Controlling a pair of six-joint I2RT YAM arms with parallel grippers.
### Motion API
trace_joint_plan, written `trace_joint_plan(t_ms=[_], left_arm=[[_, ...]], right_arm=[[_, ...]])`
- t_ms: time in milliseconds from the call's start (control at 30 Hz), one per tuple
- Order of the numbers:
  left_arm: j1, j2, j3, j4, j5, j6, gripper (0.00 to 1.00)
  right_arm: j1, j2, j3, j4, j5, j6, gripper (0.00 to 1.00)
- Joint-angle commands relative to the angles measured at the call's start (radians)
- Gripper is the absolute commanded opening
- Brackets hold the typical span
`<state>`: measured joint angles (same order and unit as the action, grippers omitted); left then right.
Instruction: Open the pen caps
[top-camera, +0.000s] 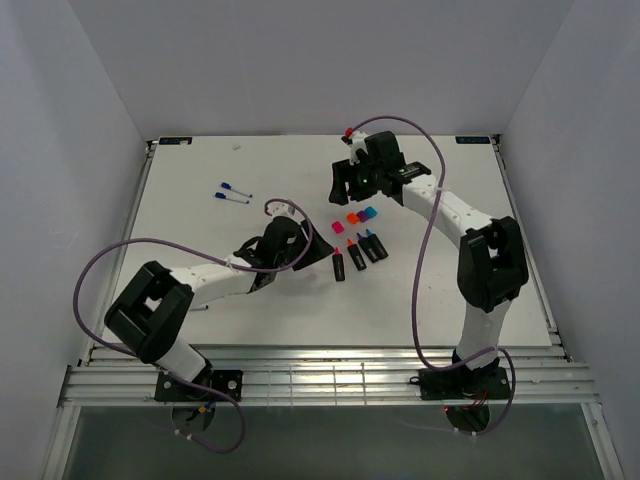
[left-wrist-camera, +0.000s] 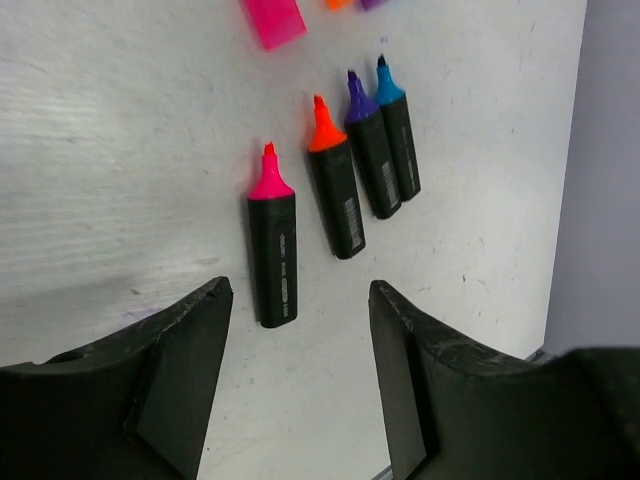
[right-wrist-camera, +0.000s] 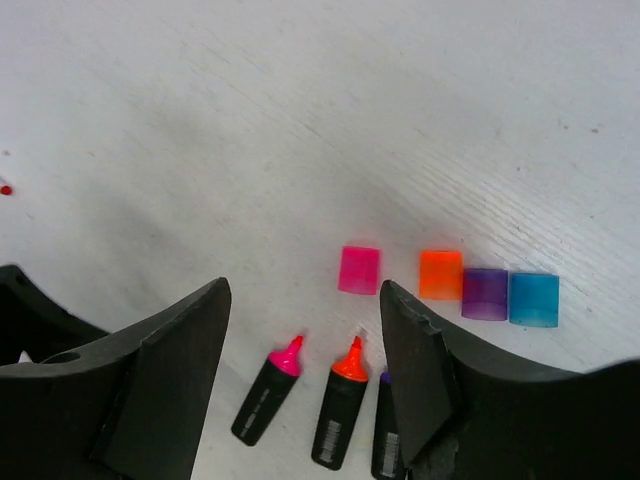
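I will next swing my left gripper outward and to the left in the top view, then lower it onto the farther pen's blue cap (top-camera: 225, 186), which is still on.
Four loose pen caps lie in a row on the table: pink (right-wrist-camera: 359, 270), orange (right-wrist-camera: 441, 274), purple (right-wrist-camera: 485, 294) and cyan (right-wrist-camera: 534, 299); the pink cap (top-camera: 338, 228) also shows in the top view. Four stubby black markers lie uncapped just below them: pink (left-wrist-camera: 271, 240), orange (left-wrist-camera: 333, 190), purple (left-wrist-camera: 370, 150) and blue (left-wrist-camera: 398, 130). My left gripper (left-wrist-camera: 300, 290) is open and empty, just short of the pink marker's rear end. My right gripper (right-wrist-camera: 305, 285) is open and empty, hovering above the caps and marker tips. Two thin white pens with blue caps (top-camera: 234, 193) lie at the far left.
A small red piece (top-camera: 347, 131) shows at the back beside my right arm's cable. The white table (top-camera: 200, 160) is enclosed by white walls on three sides. Purple cables loop off both arms.
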<state>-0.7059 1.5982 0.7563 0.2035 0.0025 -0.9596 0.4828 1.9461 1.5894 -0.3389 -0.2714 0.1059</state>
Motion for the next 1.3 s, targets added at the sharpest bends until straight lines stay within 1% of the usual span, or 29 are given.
trace_joint_plan(t_ms=[0, 33, 67, 100, 167, 200, 233, 267, 300, 333, 367, 400, 433, 500, 567, 600, 633, 700, 733, 767, 833, 867, 967, 1100, 1267], left_arm=[[0.098, -0.119, 0.005, -0.163, -0.101, 0.054, 0.68], [0.129, -0.13, 0.02, -0.185, -0.096, 0.062, 0.68], [0.167, -0.141, 0.028, -0.197, -0.073, 0.074, 0.66], [0.243, -0.144, 0.038, -0.244, -0.064, 0.082, 0.65], [0.313, -0.146, 0.08, -0.275, -0.049, 0.1, 0.61], [0.372, -0.144, 0.096, -0.308, -0.052, 0.117, 0.6], [0.397, -0.141, 0.116, -0.323, -0.059, 0.127, 0.6], [0.422, -0.135, 0.162, -0.343, -0.077, 0.134, 0.59], [0.468, -0.12, 0.185, -0.367, -0.079, 0.148, 0.59], [0.485, -0.109, 0.207, -0.374, -0.081, 0.157, 0.58], [0.505, -0.098, 0.254, -0.381, -0.084, 0.162, 0.57], [0.537, -0.072, 0.276, -0.386, -0.087, 0.168, 0.54], [0.549, -0.057, 0.3, -0.391, -0.087, 0.183, 0.51], [0.581, -0.002, 0.381, -0.41, -0.091, 0.194, 0.45], [0.603, 0.043, 0.44, -0.424, -0.096, 0.209, 0.43], [0.609, 0.069, 0.502, -0.449, -0.099, 0.216, 0.42], [0.614, 0.121, 0.537, -0.464, -0.113, 0.22, 0.39], [0.625, 0.176, 0.601, -0.515, -0.139, 0.235, 0.38], [0.628, 0.202, 0.664, -0.532, -0.165, 0.242, 0.38], [0.631, 0.254, 0.695, -0.55, -0.182, 0.248, 0.37], [0.64, 0.304, 0.774, -0.588, -0.211, 0.251, 0.37], [0.643, 0.348, 0.796, -0.592, -0.216, 0.255, 0.36], [0.654, 0.411, 0.883, -0.615, -0.217, 0.262, 0.36], [0.663, 0.499, 0.965, -0.638, -0.213, 0.252, 0.42], [0.666, 0.569, 1.034, -0.656, -0.217, 0.252, 0.44]], right_arm=[[0.036, -0.14, -0.061, 0.047, 0.024, 0.018, 0.68], [0.04, -0.156, -0.08, 0.052, 0.031, 0.023, 0.68], [0.049, -0.171, -0.098, 0.054, 0.04, 0.029, 0.69], [0.054, -0.196, -0.135, 0.054, 0.047, 0.046, 0.74], [0.072, -0.216, -0.173, 0.064, 0.078, 0.057, 0.84], [0.082, -0.229, -0.202, 0.064, 0.102, 0.06, 0.86], [0.105, -0.234, -0.215, 0.066, 0.128, 0.063, 0.87], [0.117, -0.239, -0.229, 0.069, 0.177, 0.063, 0.91], [0.128, -0.248, -0.239, 0.07, 0.208, 0.069, 0.93], [0.143, -0.254, -0.267, 0.074, 0.228, 0.077, 0.94], [0.148, -0.26, -0.281, 0.081, 0.241, 0.086, 0.98], [0.149, -0.274, -0.296, 0.101, 0.239, 0.092, 0.93], [0.151, -0.28, -0.331, 0.11, 0.232, 0.112, 0.9], [0.149, -0.286, -0.353, 0.121, 0.233, 0.124, 0.9], [0.148, -0.28, -0.365, 0.117, 0.253, 0.114, 0.9], [0.148, -0.283, -0.373, 0.117, 0.264, 0.109, 0.9], [0.148, -0.286, -0.378, 0.12, 0.267, 0.103, 0.91], [0.149, -0.297, -0.384, 0.113, 0.265, 0.098, 0.95], [0.149, -0.306, -0.387, 0.11, 0.267, 0.1, 0.97], [0.149, -0.318, -0.394, 0.115, 0.267, 0.101, 0.98], [0.149, -0.358, -0.425, 0.132, 0.268, 0.103, 0.99], [0.151, -0.383, -0.433, 0.146, 0.268, 0.101, 0.99], [0.149, -0.412, -0.456, 0.159, 0.267, 0.094, 0.99], [0.149, -0.42, -0.482, 0.182, 0.264, 0.084, 0.99], [0.149, -0.401, -0.488, 0.189, 0.267, 0.074, 0.99]])
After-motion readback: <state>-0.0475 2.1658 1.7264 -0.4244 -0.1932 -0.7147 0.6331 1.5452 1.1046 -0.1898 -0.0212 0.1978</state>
